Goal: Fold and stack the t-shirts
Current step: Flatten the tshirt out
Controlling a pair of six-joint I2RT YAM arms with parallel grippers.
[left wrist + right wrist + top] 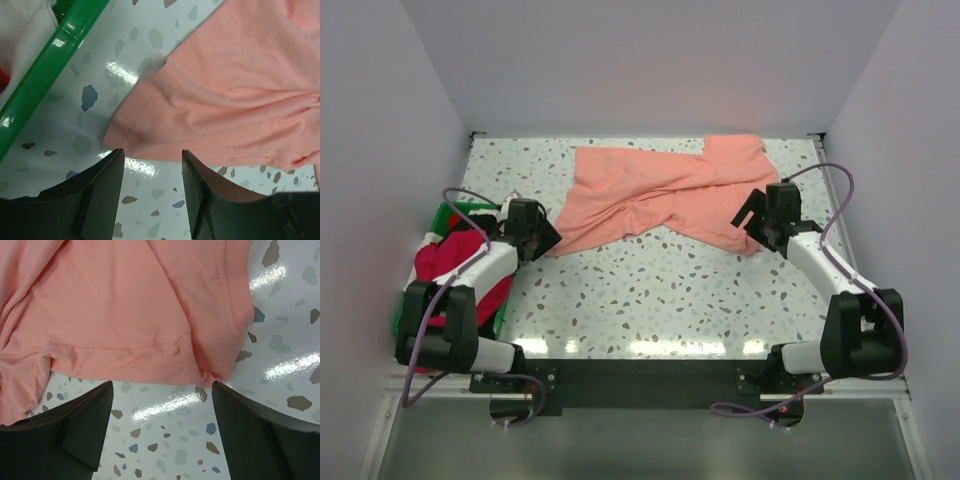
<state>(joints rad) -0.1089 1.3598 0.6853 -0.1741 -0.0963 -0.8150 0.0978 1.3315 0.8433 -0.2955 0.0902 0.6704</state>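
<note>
My right gripper's open fingers still hover above the t-shirt, so it comes down onto the t-shirt's folded near corner (747, 246) (196, 373) next and closes on the corner's fold.
A salmon-pink t-shirt (655, 195) lies crumpled and spread across the far half of the speckled table. My left gripper (545, 240) is open and empty just off the shirt's near-left corner (150, 135), with bare table between its fingers. My right gripper (752, 222) is open and empty at the shirt's near-right edge (150, 360); its fingers stand wide apart over bare table just short of the hem. A crimson red shirt (448, 262) lies bunched in the green bin, with black and white cloth beside it.
The green plastic bin (438, 214) stands at the left table edge; its rim (55, 60) shows close to my left gripper. White walls enclose the table at the back and sides.
</note>
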